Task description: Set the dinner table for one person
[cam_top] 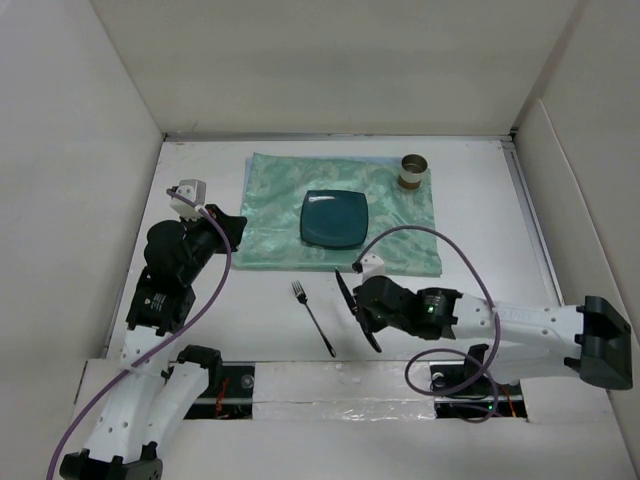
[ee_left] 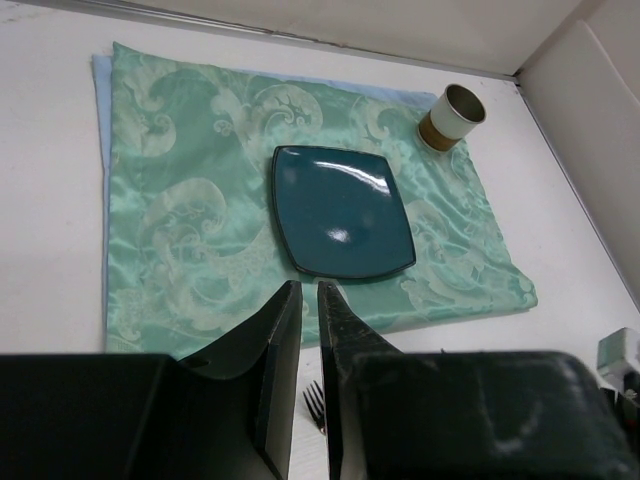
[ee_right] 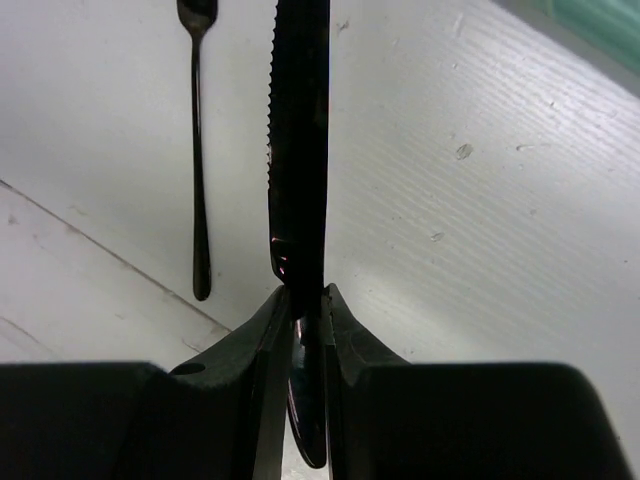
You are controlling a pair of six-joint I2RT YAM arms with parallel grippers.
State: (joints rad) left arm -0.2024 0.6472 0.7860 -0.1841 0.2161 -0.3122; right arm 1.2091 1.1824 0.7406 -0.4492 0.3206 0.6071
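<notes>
The right gripper swings outward next, turns the knife alongside the plate, lowers and releases it, since the bare placemat on the plate's cup side (cam_top: 391,217) lies outward.
A dark teal square plate (cam_top: 335,219) sits on a pale green patterned placemat (cam_top: 270,215) on the white dinner table (cam_top: 480,215); both also show in the left wrist view, plate (ee_left: 342,210) and placemat (ee_left: 190,200). A small cup (cam_top: 413,171) stands at the placemat's far right corner. A black fork (cam_top: 313,317) lies on the table below the placemat. My right gripper (cam_top: 362,308) is shut on a black serrated knife (ee_right: 298,130), held right of the fork (ee_right: 198,150). My left gripper (ee_left: 308,290) is slightly open and empty, left of the placemat.
White upright panels (cam_top: 80,150) border the table on the left, back and right. A purple cable (cam_top: 450,250) loops over the right arm. A seam strip (cam_top: 330,382) runs along the table's near edge.
</notes>
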